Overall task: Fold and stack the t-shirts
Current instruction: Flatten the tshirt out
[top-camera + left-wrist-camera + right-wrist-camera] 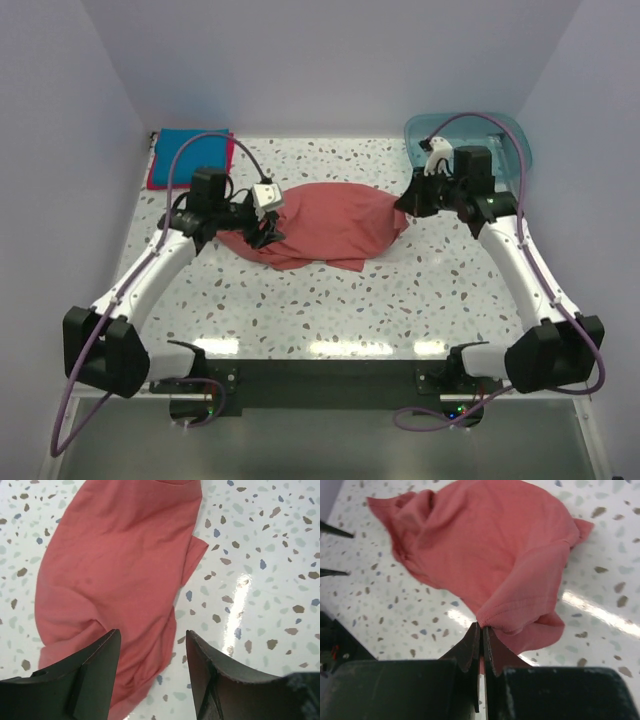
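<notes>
My left gripper is above the salmon-red t-shirt, too far to the right of its end corner in the top view. It should turn and lower to the corner, to the left in the top view.
A salmon-red t-shirt lies crumpled in the middle of the speckled table, stretched between both arms. My left gripper hovers over its left end with the jaws apart and nothing between them; the cloth lies flat below the open left gripper. My right gripper is shut on a hemmed edge of the salmon-red t-shirt at its right end. A folded bright blue t-shirt rests on a crimson-pink one at the back left corner.
A translucent teal tub stands at the back right, behind the right arm. White walls close in the table on three sides. The arm bases sit on a black strip at the near edge.
</notes>
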